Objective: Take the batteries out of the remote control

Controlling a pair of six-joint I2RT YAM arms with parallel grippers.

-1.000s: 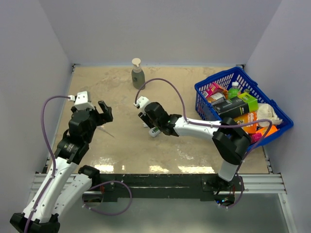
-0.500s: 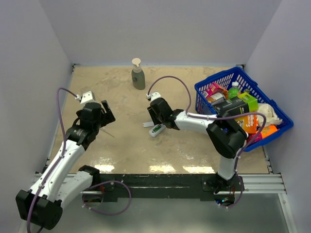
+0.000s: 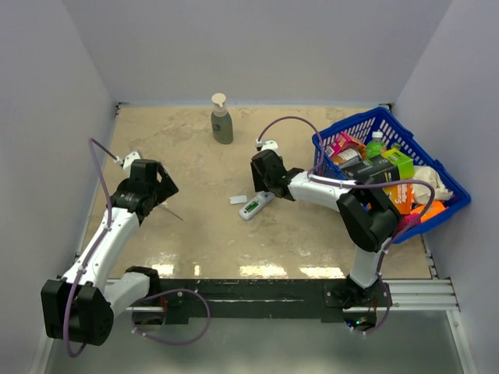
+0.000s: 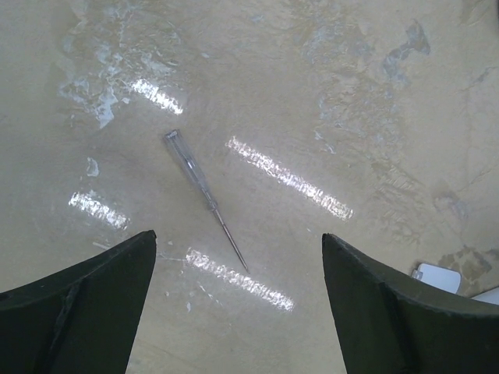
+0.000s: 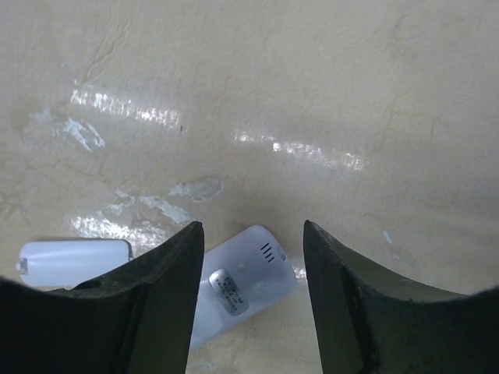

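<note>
The thin grey stick lies at a slant below my open fingers. I need to turn my left gripper in line with the stick next and lower the gripper onto the stick's thicker handle (image 3: 165, 206) (image 4: 194, 174).
The remote control (image 3: 257, 205) lies slanted at mid-table, and green of the batteries (image 3: 251, 209) shows in its open recess. Its rounded end (image 5: 253, 276) lies flat on the table below my right gripper (image 5: 251, 226), which is open and holds nothing. In the top view this right gripper (image 3: 269, 189) hovers just beyond the remote's far right end. The white cover piece (image 3: 238, 199) (image 5: 74, 261) rests beside the remote. My left gripper (image 3: 164, 187) (image 4: 238, 236) is wide open and empty above a thin grey stick (image 4: 204, 195) (image 3: 173, 211).
A blue basket (image 3: 327, 160) full of packages stands at the right. A soap dispenser (image 3: 222, 121) stands at the back centre. White walls close in the table on three sides. The cover's corner (image 4: 437, 276) shows at the lower right of the left wrist view.
My right gripper has pulled back from over the remote toward the far right and opened wider, leaving the remote uncovered. The left arm has come down, its gripper staying over the stick.
</note>
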